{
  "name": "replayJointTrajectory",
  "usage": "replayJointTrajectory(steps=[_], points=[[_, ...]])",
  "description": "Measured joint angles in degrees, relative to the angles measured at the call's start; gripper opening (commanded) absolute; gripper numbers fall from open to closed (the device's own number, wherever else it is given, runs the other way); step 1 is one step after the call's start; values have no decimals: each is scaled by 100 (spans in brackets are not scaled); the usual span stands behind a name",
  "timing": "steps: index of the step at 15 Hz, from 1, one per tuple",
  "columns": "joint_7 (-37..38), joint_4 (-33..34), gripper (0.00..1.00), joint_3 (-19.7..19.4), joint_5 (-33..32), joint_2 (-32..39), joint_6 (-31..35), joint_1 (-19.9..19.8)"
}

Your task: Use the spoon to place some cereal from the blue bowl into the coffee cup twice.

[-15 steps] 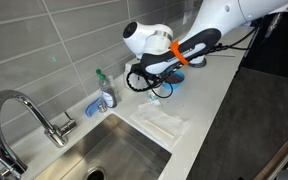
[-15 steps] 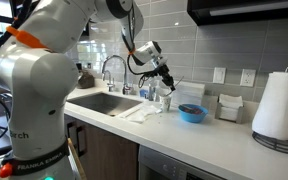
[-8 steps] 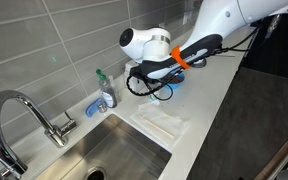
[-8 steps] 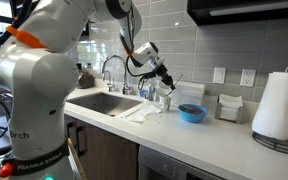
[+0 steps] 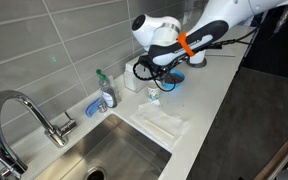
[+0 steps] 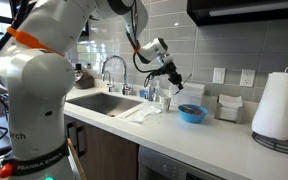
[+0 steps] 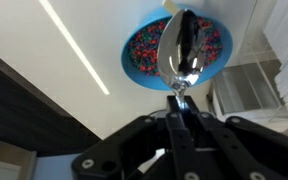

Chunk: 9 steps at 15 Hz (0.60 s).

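Note:
The spoon is still short of the blue bowl, so it goes across and down with my gripper to the cereal (image 7: 144,45) in the bowl next, and I release the handle there.
In the wrist view my gripper (image 7: 179,100) is shut on the handle of a shiny metal spoon (image 7: 184,50). The spoon's bowl shows in front of the blue bowl (image 7: 127,62), which holds the cereal (image 7: 144,45). In both exterior views the gripper (image 5: 165,74) (image 6: 172,76) is still short of the blue bowl (image 5: 175,83) (image 6: 192,114) on the white counter. The arm partly hides the bowl in an exterior view. The coffee cup (image 5: 153,97), white with a teal mark, stands beside the bowl on the sink side.
A steel sink (image 5: 124,155) with a faucet (image 5: 24,110) lies past the cup. A soap bottle (image 5: 105,90) and a blue sponge holder (image 5: 94,104) stand by the wall. A white cloth (image 5: 164,122) lies near the counter's edge. A paper-towel roll (image 6: 277,105) stands beyond the bowl.
My gripper has carried the spoon away from the coffee cup toward the blue bowl. The cup and the bowl have not moved.

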Motion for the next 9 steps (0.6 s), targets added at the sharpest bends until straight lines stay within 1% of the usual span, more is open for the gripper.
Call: replayJointTrajectory(steps=[3,5,7,9], points=[[-5,0,2,-60,559,-161,38,-535],[-6,-6,2,-119,935,-186,203,-829],[-39,-75,2,-168,1309,-163,572,-1059],[-69,-238,2,-211,1582,-117,1095,-1225]])
